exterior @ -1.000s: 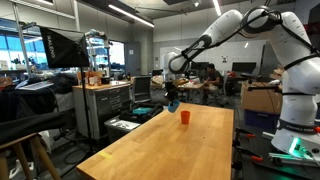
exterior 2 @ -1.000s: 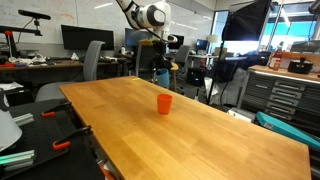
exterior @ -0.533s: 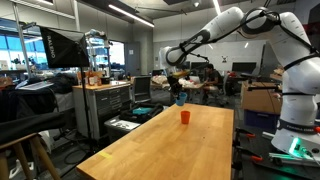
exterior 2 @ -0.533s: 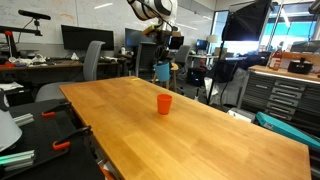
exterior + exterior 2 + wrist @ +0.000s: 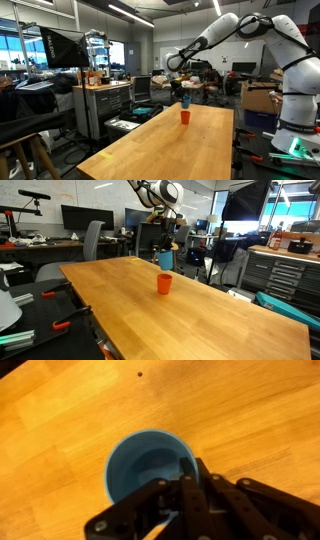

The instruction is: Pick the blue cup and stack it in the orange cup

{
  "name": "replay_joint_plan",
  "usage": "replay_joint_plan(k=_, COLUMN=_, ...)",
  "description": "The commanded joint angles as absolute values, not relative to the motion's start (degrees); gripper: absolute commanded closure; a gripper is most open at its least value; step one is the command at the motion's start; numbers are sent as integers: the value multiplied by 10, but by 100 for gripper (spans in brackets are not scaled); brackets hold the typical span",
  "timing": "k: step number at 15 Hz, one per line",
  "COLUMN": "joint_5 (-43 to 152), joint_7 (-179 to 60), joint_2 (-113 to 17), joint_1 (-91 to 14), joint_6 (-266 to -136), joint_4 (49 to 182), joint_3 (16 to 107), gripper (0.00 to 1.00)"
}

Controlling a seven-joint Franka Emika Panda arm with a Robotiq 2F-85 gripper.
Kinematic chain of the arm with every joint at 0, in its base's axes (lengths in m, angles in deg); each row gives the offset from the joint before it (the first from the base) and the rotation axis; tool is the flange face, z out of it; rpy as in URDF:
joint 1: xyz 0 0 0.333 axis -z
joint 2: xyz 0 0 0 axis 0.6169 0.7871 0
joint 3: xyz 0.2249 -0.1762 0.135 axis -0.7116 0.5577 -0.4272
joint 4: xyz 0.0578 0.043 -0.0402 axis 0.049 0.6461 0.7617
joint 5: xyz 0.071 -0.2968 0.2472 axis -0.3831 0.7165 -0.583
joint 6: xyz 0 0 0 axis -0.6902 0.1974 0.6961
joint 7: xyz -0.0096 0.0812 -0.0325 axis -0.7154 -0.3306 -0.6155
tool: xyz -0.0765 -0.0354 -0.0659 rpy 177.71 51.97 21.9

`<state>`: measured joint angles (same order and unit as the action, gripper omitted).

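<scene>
The orange cup stands close below my gripper, so next I should move my gripper down until the blue cup [image 5: 165, 258] sits inside the orange cup and release its rim.
My gripper [image 5: 165, 246] is shut on the rim of the blue cup [image 5: 165, 258] and holds it in the air, close above and slightly behind the orange cup [image 5: 164, 283], which stands upright on the wooden table [image 5: 200, 320]. In an exterior view the blue cup [image 5: 184, 100] hangs just above the orange cup [image 5: 184, 116]. In the wrist view the blue cup [image 5: 145, 465] opens upward, with one finger [image 5: 190, 470] inside its rim. The orange cup is hidden there.
The table [image 5: 160, 150] is long, with the orange cup near its far end. An office chair [image 5: 92, 240] and desks with monitors [image 5: 78, 218] stand behind it. A tool cabinet [image 5: 100, 105] stands beside the table.
My gripper has carried the blue cup a little sideways, from just left of the orange cup to just above it. The orange cup has not moved.
</scene>
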<state>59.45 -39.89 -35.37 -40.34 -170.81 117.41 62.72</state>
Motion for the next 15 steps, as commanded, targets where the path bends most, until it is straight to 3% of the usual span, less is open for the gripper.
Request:
replay_joint_plan(k=1, joint_5=597, joint_7=-385, joint_2=-334, joint_1=-405, joint_6=-1707, joint_4=1164, joint_3=633, gripper=96)
replay_joint_plan(k=10, joint_5=586, joint_7=-392, joint_2=-309, joint_1=-402, joint_6=-1719, joint_4=1166, joint_3=630, gripper=95)
replay_joint_plan(k=11, joint_5=585, joint_7=-391, joint_2=-306, joint_1=-402, joint_6=-1719, joint_4=1164, joint_3=630, gripper=68)
replay_joint_plan(k=12, joint_5=583, joint_7=-390, joint_2=-303, joint_1=-402, joint_6=-1718, joint_4=1162, joint_3=630, gripper=68)
replay_joint_plan(k=15, joint_5=579, joint_7=-390, joint_2=-299, joint_1=-402, joint_6=-1717, joint_4=1157, joint_3=630, gripper=45)
